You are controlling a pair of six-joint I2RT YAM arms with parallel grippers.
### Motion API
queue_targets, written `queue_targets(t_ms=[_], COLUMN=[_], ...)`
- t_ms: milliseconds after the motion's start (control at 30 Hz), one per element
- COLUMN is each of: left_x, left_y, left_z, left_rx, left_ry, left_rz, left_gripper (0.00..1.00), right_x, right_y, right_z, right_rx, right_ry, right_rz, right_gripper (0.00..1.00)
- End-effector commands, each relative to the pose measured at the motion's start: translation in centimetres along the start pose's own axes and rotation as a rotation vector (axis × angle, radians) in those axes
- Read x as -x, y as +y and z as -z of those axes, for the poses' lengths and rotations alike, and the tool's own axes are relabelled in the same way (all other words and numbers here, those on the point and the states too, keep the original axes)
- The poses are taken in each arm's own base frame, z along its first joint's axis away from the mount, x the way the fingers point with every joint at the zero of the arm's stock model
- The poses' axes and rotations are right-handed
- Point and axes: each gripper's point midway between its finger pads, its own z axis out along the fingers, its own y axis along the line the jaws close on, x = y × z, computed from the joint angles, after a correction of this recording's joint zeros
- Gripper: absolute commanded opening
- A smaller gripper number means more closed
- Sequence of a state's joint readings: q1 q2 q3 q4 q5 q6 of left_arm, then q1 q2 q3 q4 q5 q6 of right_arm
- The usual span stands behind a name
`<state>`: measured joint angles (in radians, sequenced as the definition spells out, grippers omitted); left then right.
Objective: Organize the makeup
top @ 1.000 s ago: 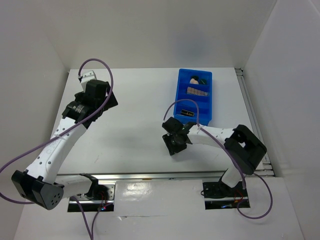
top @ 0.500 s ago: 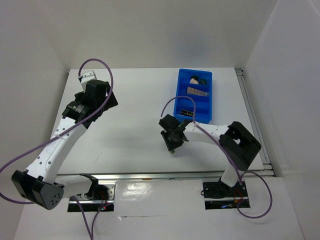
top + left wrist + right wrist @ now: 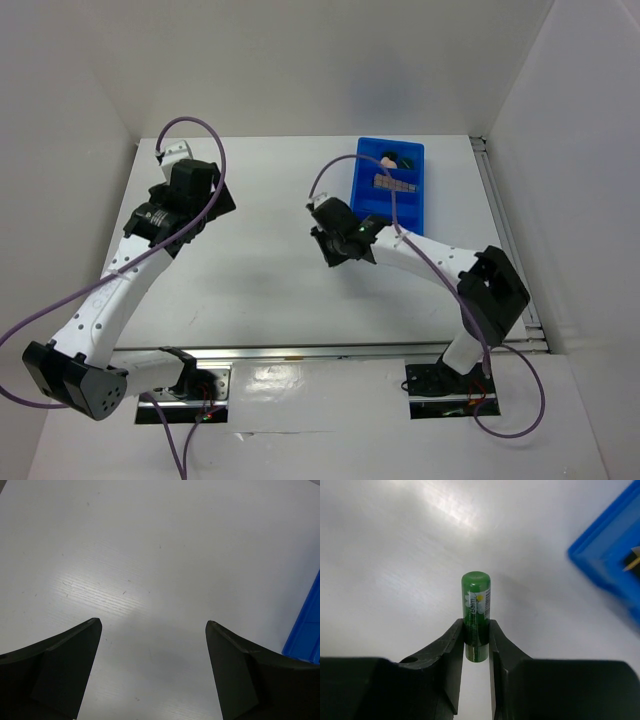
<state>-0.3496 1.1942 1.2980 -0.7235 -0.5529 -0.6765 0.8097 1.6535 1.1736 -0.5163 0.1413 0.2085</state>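
Note:
Makeup is already lying in the bin. My right gripper will carry the tube [image 3: 476, 611] to the right in the top view and outward, over the near end of the bin, and let go of it there.
My right gripper [image 3: 330, 243] is shut on a green tube [image 3: 476, 611] with a white daisy label, held above the white table just left of the blue bin [image 3: 412, 208]. In the right wrist view the tube sticks out past my fingers [image 3: 454, 645], and a corner of the bin [image 3: 607, 555] shows at upper right. In the bin lie a peach sponge [image 3: 387, 158], a dark green pad [image 3: 406, 160] and a tan palette [image 3: 394, 182]. My left gripper [image 3: 208, 205] is open and empty over the bare table at the left [image 3: 152, 625].
White walls close in the table on the left, back and right. A metal rail [image 3: 300, 352] runs along the near edge by the arm bases. A sliver of the blue bin [image 3: 306, 630] shows at the right edge of the left wrist view.
My right gripper has moved up and away from the near edge, toward the bin's left side, with the green tube in it. The left arm has not moved.

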Motion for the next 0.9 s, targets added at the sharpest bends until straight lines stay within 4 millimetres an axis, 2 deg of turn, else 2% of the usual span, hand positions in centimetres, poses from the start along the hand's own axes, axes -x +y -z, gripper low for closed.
queue_targets(t_ms=[0,33,67,167,200,333,533,667,733,800,867], left_x=[1.9,1.9,1.9,1.9,1.9,2.2,2.5,2.6,2.6,2.6,2.6], left_y=[0.0,0.0,0.0,0.0,0.0,-0.2,-0.3,-0.6,-0.6,-0.6,-0.6], left_z=[0.7,0.7,0.7,0.7,0.7,0.8,1.0,0.9,0.9,0.9,0.9], left_rx=[-0.018,-0.018,-0.018,-0.018,-0.018,-0.018,-0.022,-0.030,-0.030,-0.030,-0.030], left_ry=[-0.065,-0.065,-0.065,-0.065,-0.065,-0.066,-0.072,-0.067,-0.067,-0.067,-0.067], left_rz=[0.016,0.016,0.016,0.016,0.016,0.007,0.012,0.012,0.012,0.012,0.012], left_gripper=[0.99,0.99,0.99,0.99,0.99,0.99,0.99,0.99,0.99,0.99,0.99], right_x=[6.2,6.7,7.1,7.7,7.9,8.4,8.3,7.7,7.5,6.9,7.4], right_y=[-4.5,-5.5,-7.3,-10.5,-12.7,-16.4,-18.6,-18.4,-18.4,-18.4,-18.6], right_z=[3.2,3.2,3.2,2.6,2.4,1.8,0.5,-0.5,-0.9,-1.3,-1.1], right_rx=[-0.140,-0.162,-0.201,-0.257,-0.292,-0.299,-0.301,-0.292,-0.292,-0.293,-0.301], right_ry=[-0.196,-0.210,-0.221,-0.231,-0.225,-0.242,-0.232,-0.207,-0.197,-0.175,-0.187], right_rz=[0.006,0.000,-0.023,-0.051,-0.092,-0.189,-0.263,-0.271,-0.271,-0.270,-0.280], right_gripper=[0.13,0.13,0.13,0.13,0.13,0.13,0.13,0.15,0.20,0.37,0.48])
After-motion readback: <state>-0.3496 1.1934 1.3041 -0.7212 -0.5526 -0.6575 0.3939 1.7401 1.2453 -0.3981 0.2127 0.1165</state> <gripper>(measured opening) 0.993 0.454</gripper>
